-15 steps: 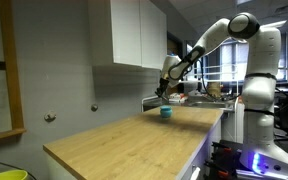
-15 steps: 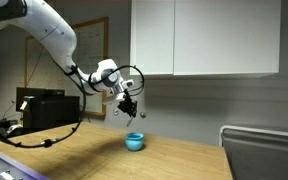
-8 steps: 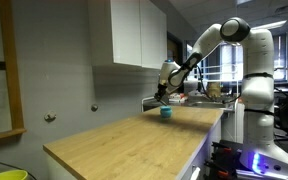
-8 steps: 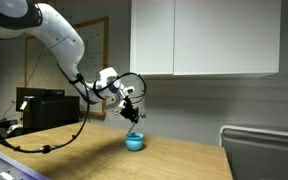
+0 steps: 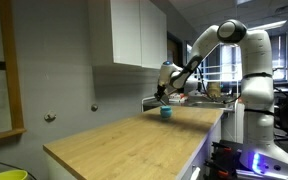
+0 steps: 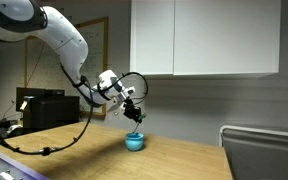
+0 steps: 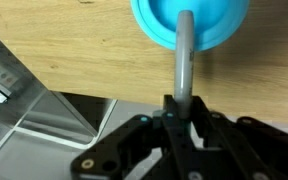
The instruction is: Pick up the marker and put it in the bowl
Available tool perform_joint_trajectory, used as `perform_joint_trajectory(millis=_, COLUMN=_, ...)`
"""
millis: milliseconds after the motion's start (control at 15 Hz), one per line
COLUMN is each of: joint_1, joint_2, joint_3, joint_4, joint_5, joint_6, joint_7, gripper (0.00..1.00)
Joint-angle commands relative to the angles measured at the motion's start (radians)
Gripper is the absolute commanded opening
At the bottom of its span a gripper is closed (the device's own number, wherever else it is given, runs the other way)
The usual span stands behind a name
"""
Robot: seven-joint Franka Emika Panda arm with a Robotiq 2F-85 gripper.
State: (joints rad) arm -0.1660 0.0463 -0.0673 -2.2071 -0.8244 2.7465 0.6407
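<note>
My gripper moves down and toward the bowl's middle (image 5: 166, 111) (image 7: 191, 5) next, since only the marker's far part reaches over the bowl while the fingers sit outside the bowl's rim.
The small teal-blue bowl (image 6: 134, 141) stands on the wooden counter and also shows in an exterior view (image 5: 166, 112). In the wrist view the bowl (image 7: 154, 22) sits at the top edge. My gripper (image 7: 180, 112) is shut on the marker (image 7: 184, 60), which looks grey-green here and points from the jaws over the bowl's rim into it. In both exterior views the gripper (image 6: 134, 121) (image 5: 163, 97) hangs just above the bowl. The marker can be made out there, pointing down into the bowl.
The wooden counter (image 5: 134, 140) runs along a grey wall under white cabinets (image 6: 204, 35). A metal sink edge (image 6: 259, 140) lies past the bowl. A black box (image 6: 39, 108) stands at the counter's other end. A clear angled panel (image 7: 44, 110) sits near the gripper.
The gripper has come down with the marker toward the bowl and now hangs closer above it. The bowl has not moved.
</note>
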Motion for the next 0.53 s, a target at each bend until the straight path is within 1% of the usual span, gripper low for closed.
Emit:
perform_joint_trajectory(millis=0, joint_1=0.0, joint_2=0.029, joint_3=-0.015, joint_4=0.01, joint_5=-0.115, joint_6=0.009, joint_7=0.131, gripper=0.06)
perform_joint_trajectory(millis=267, joint_1=0.004, joint_2=0.037, joint_3=-0.023, joint_4=-0.001, joint_5=-0.23, joint_6=0.007, joint_7=0.265, gripper=0.06)
perform_joint_trajectory(millis=467, joint_1=0.004, joint_2=0.037, joint_3=-0.022, joint_4=-0.004, joint_5=-0.287, joint_6=0.008, joint_7=0.343, gripper=0.06)
